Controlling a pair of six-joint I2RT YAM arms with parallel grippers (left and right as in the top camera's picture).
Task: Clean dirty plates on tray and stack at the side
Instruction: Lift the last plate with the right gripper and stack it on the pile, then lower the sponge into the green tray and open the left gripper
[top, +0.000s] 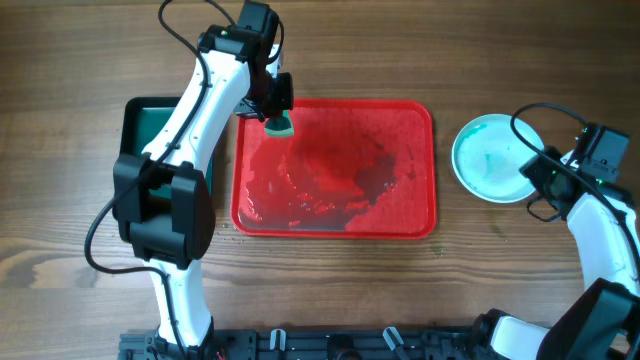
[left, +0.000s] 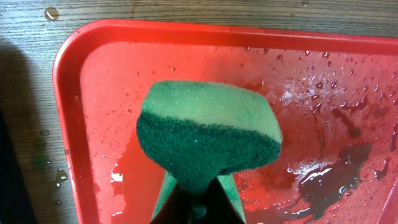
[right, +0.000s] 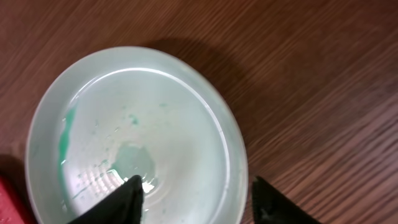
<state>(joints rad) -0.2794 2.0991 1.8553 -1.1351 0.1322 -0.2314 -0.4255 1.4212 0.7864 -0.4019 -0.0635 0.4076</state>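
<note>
My left gripper needs to cross left in the overhead view to the dark green tray (top: 147, 128), lower and release the sponge, as the red one is plate-free.
The red tray (top: 420, 215) lies wet at the table's middle with no plates on it; it also shows in the left wrist view (left: 68, 112). My left gripper (top: 277, 118) is shut on a green sponge (left: 208, 134) above the tray's far left corner. One pale aqua plate (top: 492, 157) with teal smears sits on the table right of the tray. In the right wrist view the plate (right: 124, 118) lies under my right gripper (right: 196, 193), which is open with one finger over the plate's inside and one outside its rim. No other plates are in view.
A dark green tray (top: 150, 125) sits left of the red tray, partly under the left arm. Water and dark puddles (left: 333, 174) lie on the red tray. Bare wood table surrounds the plate.
</note>
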